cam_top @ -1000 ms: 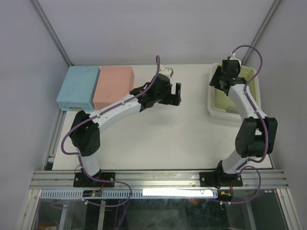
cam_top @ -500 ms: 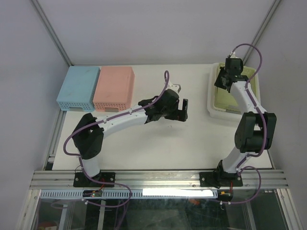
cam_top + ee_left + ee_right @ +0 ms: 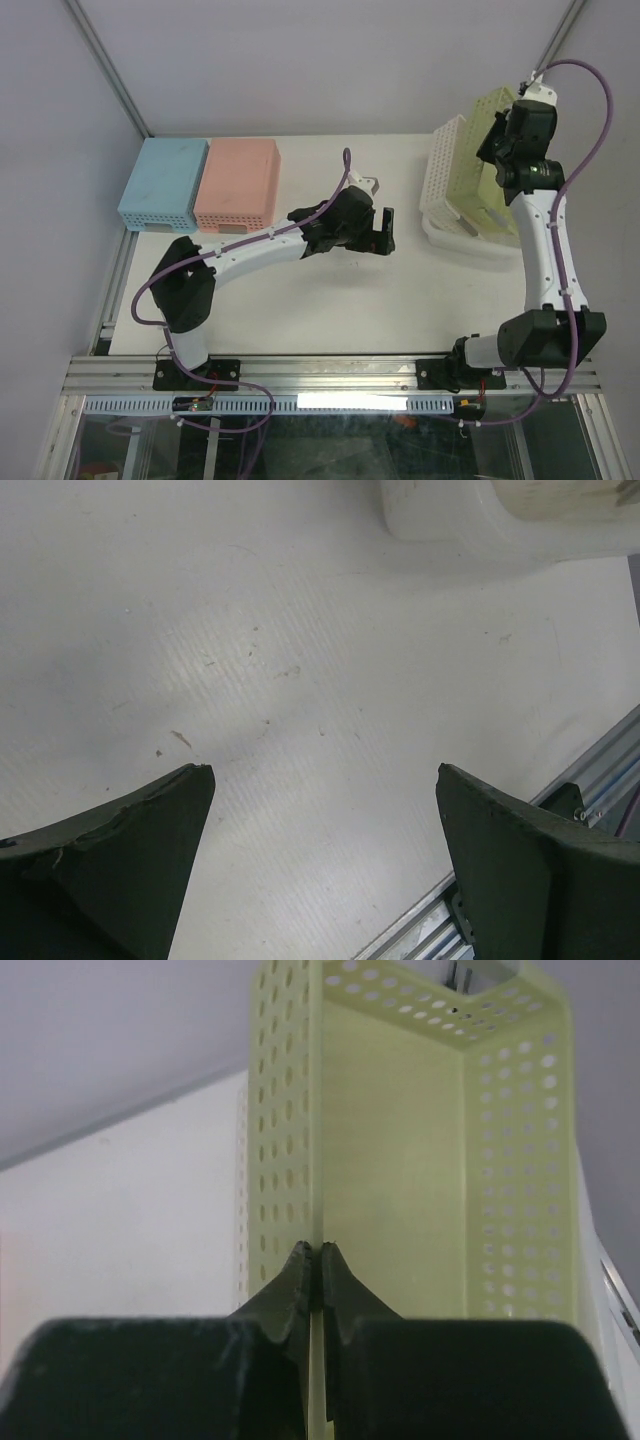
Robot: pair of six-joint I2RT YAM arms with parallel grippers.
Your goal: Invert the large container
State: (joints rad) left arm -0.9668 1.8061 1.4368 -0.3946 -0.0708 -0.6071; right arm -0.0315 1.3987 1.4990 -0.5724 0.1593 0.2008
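The yellow-green basket's open side points sideways, so my right gripper needs to lower it onto bare table (image 3: 317,178) beside the pink basket, turn it open side down and let go.
A yellow-green perforated basket (image 3: 488,175) stands lifted on its side at the right of the table, its open face toward the right. My right gripper (image 3: 503,140) is shut on its wall; in the right wrist view (image 3: 318,1250) the thin wall runs between the closed fingertips and the basket's inside (image 3: 390,1160) fills the frame. A white perforated basket (image 3: 443,170) stands tilted against its left side and also shows in the right wrist view (image 3: 243,1190). A smooth white tub (image 3: 465,243) lies below them on the table. My left gripper (image 3: 383,235) is open and empty over bare table (image 3: 325,770), left of the tub (image 3: 440,525).
A blue basket (image 3: 160,180) and a pink basket (image 3: 237,180) lie upside down at the back left. The aluminium rail (image 3: 330,372) runs along the near edge and shows in the left wrist view (image 3: 590,780).
The right arm has risen and swung the yellow-green and white perforated baskets up from lying flat onto their sides. The left gripper moved right toward the tub earlier, then stayed still.
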